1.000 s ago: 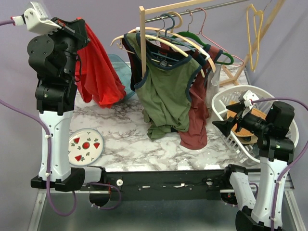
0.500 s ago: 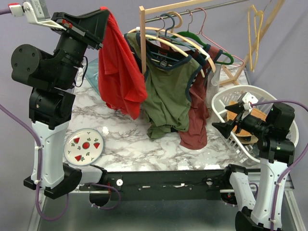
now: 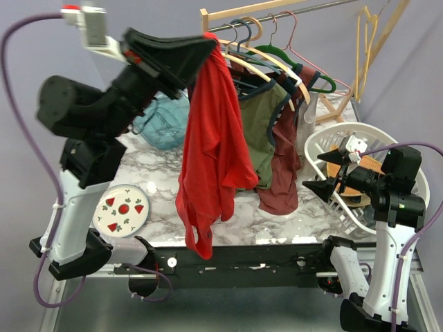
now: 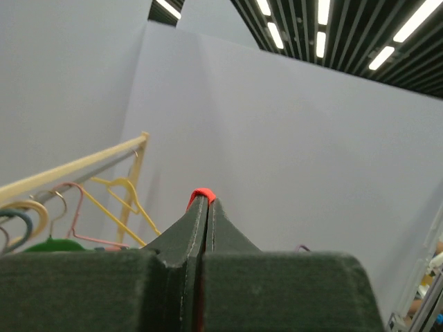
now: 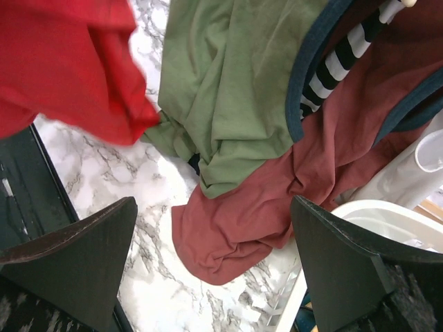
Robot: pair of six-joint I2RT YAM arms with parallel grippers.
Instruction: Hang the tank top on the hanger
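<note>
My right gripper goes down, back and to the left in the top view onto the red tank top's bunched fold [image 3: 233, 182] [image 5: 102, 98] next, as the top hangs outside its fingers.
My left gripper [image 3: 210, 43] is shut on the top edge of the red tank top [image 3: 214, 152] and holds it high in front of the clothes rack. The top hangs long and bunched, down to the table's front edge. In the left wrist view the closed fingertips [image 4: 205, 200] pinch a bit of red fabric [image 4: 201, 194]. The yellow hanger [image 3: 367, 41] hangs at the rack's far right end; it also shows in the left wrist view [image 4: 128, 200]. My right gripper [image 3: 320, 171] is open and empty, low at the right. Its view [image 5: 213, 207] shows the tank top's hem [image 5: 69, 69] at upper left.
An olive-green top [image 3: 261, 131] and a maroon garment [image 3: 282, 180] hang from the rack and drape onto the marble table. A white basket [image 3: 325, 142] stands at the right, a patterned plate [image 3: 122, 209] at the front left, a teal container [image 3: 160, 124] behind it.
</note>
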